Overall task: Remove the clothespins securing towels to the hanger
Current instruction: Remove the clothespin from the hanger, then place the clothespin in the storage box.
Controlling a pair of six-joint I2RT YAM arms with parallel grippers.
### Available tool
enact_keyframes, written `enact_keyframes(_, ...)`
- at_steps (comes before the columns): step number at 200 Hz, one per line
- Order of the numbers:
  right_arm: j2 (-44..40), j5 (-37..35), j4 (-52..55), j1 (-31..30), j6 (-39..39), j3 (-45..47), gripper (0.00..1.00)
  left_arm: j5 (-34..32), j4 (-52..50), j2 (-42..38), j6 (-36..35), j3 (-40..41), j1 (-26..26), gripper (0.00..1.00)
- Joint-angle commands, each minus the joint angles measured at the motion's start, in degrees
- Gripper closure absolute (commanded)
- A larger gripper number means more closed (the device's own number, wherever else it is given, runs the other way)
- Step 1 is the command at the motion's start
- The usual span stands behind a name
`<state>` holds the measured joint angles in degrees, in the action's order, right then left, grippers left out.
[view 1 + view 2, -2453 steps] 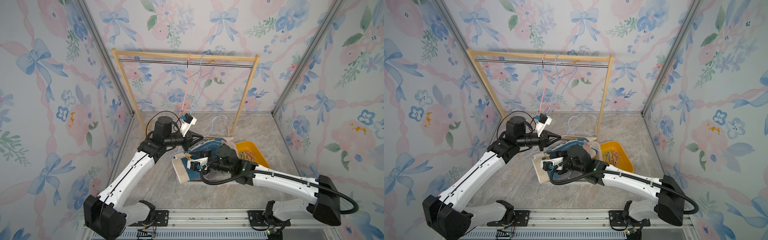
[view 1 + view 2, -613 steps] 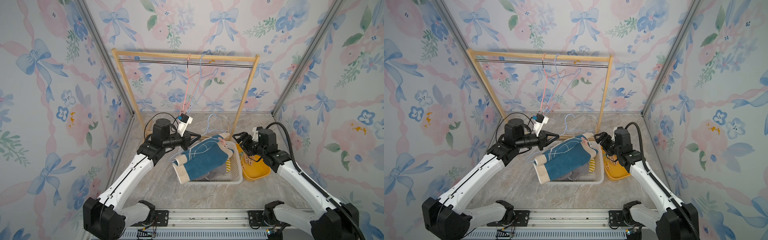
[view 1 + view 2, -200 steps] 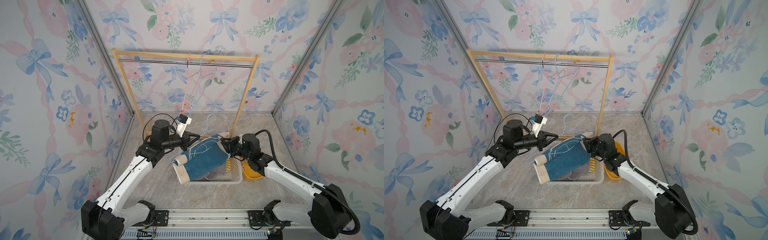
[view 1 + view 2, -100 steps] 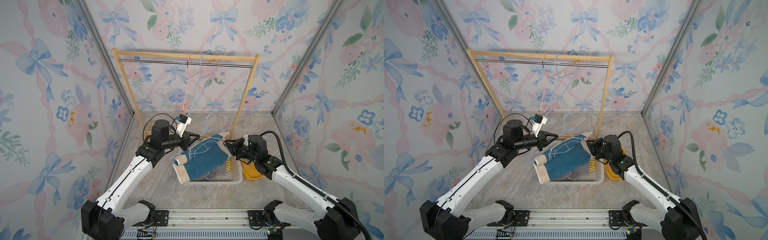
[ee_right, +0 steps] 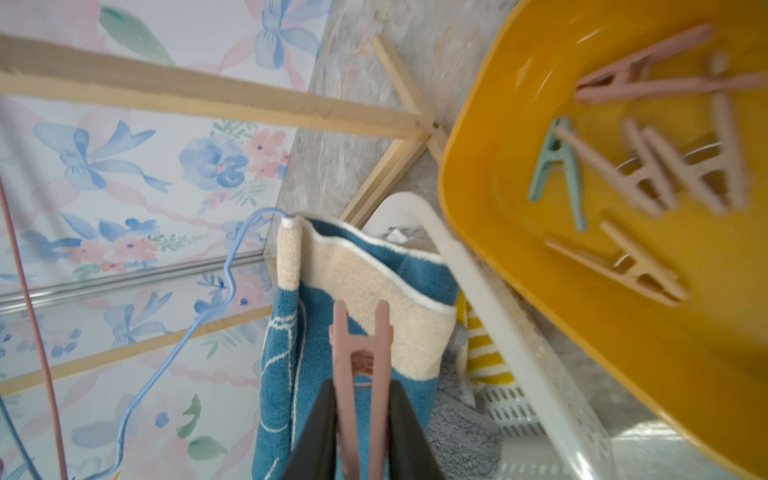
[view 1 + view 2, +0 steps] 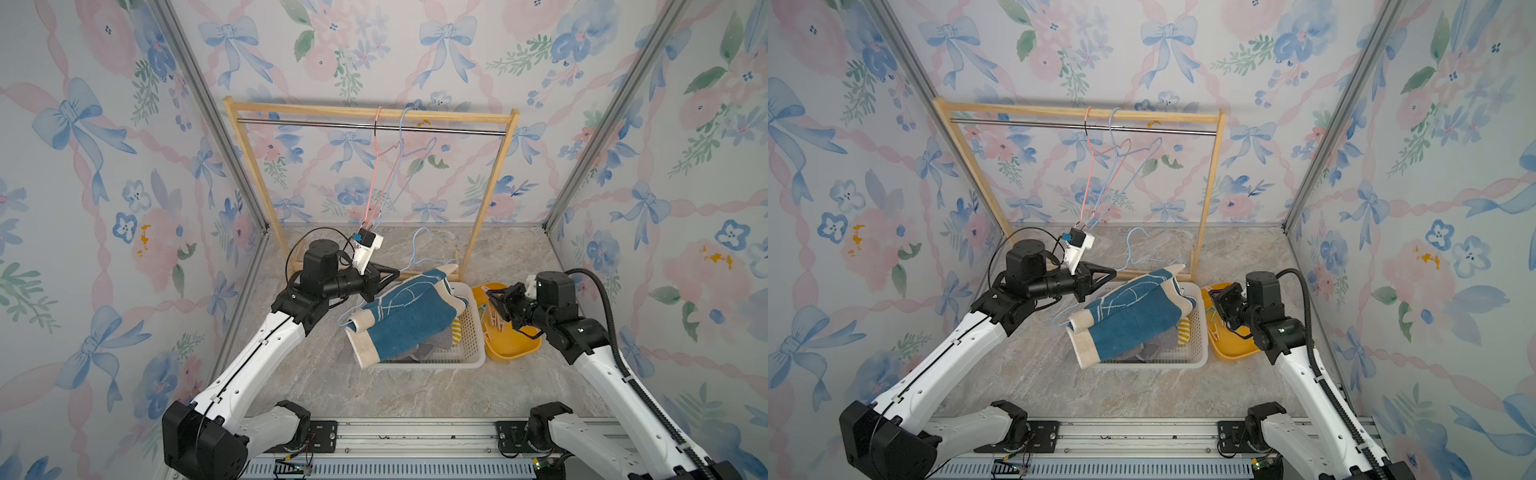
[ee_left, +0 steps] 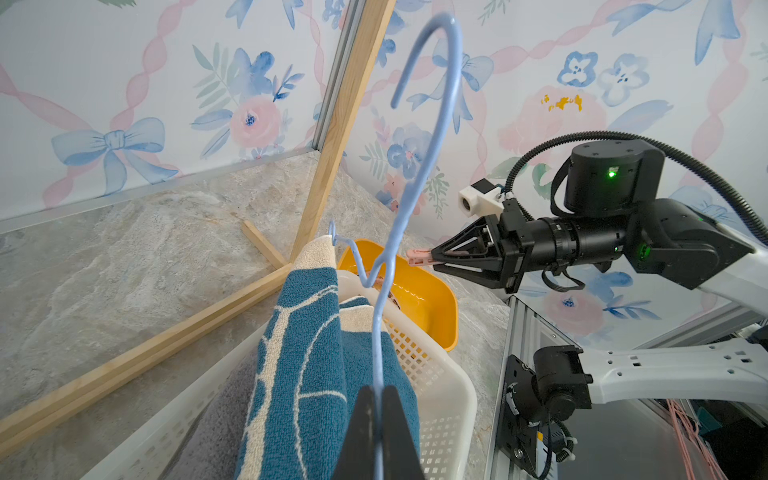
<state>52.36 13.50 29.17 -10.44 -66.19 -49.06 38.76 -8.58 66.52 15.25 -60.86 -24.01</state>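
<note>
Next, my right gripper tilts downward, lowers over the clothespins in the yellow bin (image 6: 515,349) (image 5: 632,254) and releases the pink one, as that bin lies below the gripper.
My left gripper (image 6: 395,274) (image 7: 376,395) is shut on the wire of a pale blue hanger (image 7: 432,137). A dark blue towel (image 6: 409,316) (image 7: 307,365) with a cream border hangs folded over that hanger, its lower end in the white basket (image 6: 478,332). My right gripper (image 6: 490,296) (image 5: 361,390) is shut on a pink clothespin (image 5: 361,332) (image 7: 419,257), held just right of the towel's end beside the yellow bin (image 6: 515,349). Several more clothespins (image 5: 648,174), one of them green (image 5: 559,166), lie in the bin. Under the blue towel lie a grey towel (image 5: 461,436) and a yellow striped one (image 5: 482,353).
A wooden rack with a metal rail (image 6: 370,112) stands at the back, its foot close behind the basket and bin. A pink and a blue wire hanger (image 6: 386,178) hang bare from the rail, just above my left wrist. Patterned walls enclose three sides.
My right gripper has drawn back to the right from the towel's far end toward the yellow bin, carrying the pink clothespin. The left arm and the hanger have stayed put.
</note>
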Motion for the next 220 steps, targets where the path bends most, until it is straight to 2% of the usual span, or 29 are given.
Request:
enact_keyframes(1, 1.1, -1.6, 11.9, 4.6, 12.4, -4.0, 0.94, 0.3, 1.7, -0.3, -0.9, 0.5, -0.3, 1.00)
enact_keyframes(27, 7.9, -0.9, 14.8, 7.4, 19.9, -6.1, 0.93, 0.8, 1.7, -0.3, -0.9, 0.5, -0.4, 1.00)
enact_keyframes(59, 19.4, 0.6, 19.9, 7.3, 29.3, -10.5, 0.92, 0.9, 1.7, -0.9, -1.1, 0.7, -0.6, 1.00)
enact_keyframes(92, 28.5, -4.4, 24.4, 5.7, 38.0, -15.1, 0.92, 1.0, 1.7, -1.2, -1.2, 0.8, -0.8, 1.00)
enact_keyframes(154, 40.5, -5.7, 29.9, 3.3, 46.2, -21.8, 0.88, 0.8, 1.8, -1.3, -1.4, 1.1, -1.0, 1.00)
enact_keyframes(181, 44.1, -5.7, 30.8, 2.5, 47.7, -23.0, 0.82, 0.8, 1.8, -1.3, -1.4, 0.9, -1.0, 1.00)
enact_keyframes(220, 48.1, -5.3, 32.0, 2.0, 49.6, -24.2, 0.82, 0.8, 1.8, -1.4, -1.5, 1.1, -1.1, 1.00)
